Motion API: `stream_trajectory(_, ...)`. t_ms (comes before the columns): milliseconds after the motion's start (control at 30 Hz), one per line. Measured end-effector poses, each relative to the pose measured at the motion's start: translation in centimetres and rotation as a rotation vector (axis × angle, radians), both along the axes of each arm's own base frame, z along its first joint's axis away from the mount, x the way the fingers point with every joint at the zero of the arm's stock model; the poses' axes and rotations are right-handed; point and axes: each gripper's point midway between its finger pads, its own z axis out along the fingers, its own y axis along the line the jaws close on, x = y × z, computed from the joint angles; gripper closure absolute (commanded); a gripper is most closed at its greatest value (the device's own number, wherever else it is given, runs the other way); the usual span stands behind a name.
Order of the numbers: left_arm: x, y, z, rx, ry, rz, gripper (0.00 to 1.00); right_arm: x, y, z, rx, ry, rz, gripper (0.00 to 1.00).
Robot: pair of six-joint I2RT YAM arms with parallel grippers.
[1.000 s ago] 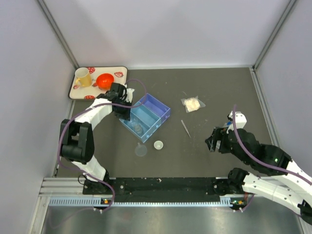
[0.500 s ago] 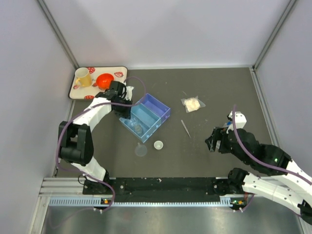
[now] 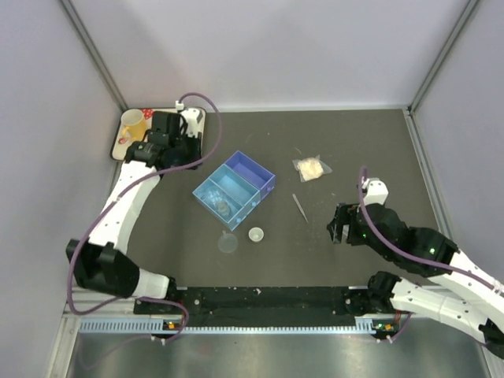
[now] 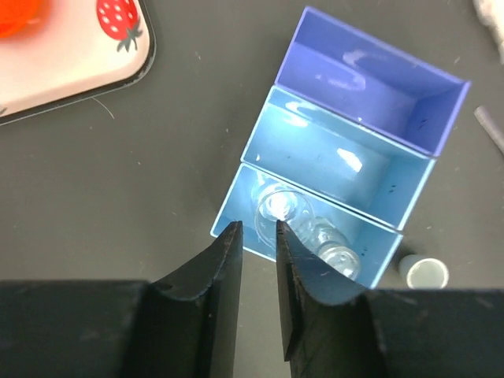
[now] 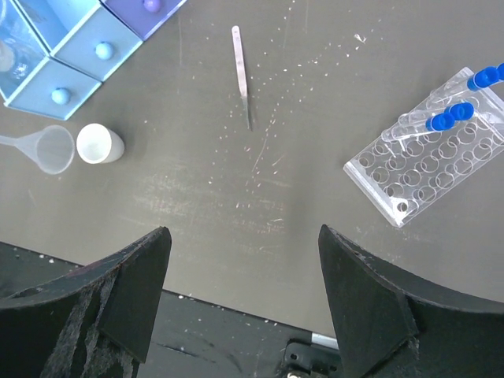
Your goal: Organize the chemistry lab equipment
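Note:
The right gripper reaches outward next and lowers its open fingers astride the middle of the small clear bag (image 3: pixel 312 168), loose on the tabletop, outward and below it.
A three-compartment organiser box (image 3: pixel 234 189), pale blue and purple, sits mid-table. Its nearest compartment holds clear plastic items (image 4: pixel 283 209). My left gripper (image 3: pixel 189 146) hangs high between the box and the tray; in its wrist view the gripper (image 4: pixel 258 236) is narrowly open with nothing between the fingers. A clear funnel (image 3: pixel 227 242) and a tiny round cup (image 3: pixel 256 234) lie in front of the box. The thin rod (image 3: pixel 300 206) lies to its right. My right gripper (image 3: pixel 337 224) stands wide open and empty over bare table. The gridded clear rack (image 5: pixel 429 161) holds blue-capped tubes (image 5: pixel 457 110).
A strawberry-print tray (image 3: pixel 124 146) at the back left carries a yellow mug (image 3: pixel 134 122); the orange-red bowl (image 4: pixel 16 12) shows only in the left wrist view. A small clear bag (image 3: pixel 311 168) lies behind the rod. Grey walls close in the table.
My left arm has lifted off the box and pulled back left toward the tray, its jaws parting slightly. My right arm has edged a little to the left.

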Motion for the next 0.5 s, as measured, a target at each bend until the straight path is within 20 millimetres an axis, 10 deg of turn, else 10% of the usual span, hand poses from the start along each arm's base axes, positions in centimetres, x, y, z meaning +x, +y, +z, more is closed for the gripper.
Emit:
stream_trajectory(367, -7.2, -2.6, 10.5, -0.258, -0.287, -0.115, 0.52, 4.7, 2.6, -2.5, -0.231, 0.027, -0.044, 0.13)
stream_trajectory(433, -8.9, -3.5, 11.4, -0.315, -0.325, -0.165, 0.07, 6.6, 3.1, -2.6, -0.240, 0.037, -0.072, 0.13)
stream_trajectory(500, -10.7, -4.2, 11.9, -0.370, -0.356, -0.218, 0.01, 9.0, 3.2, -2.9, -0.233, 0.046, -0.119, 0.14)
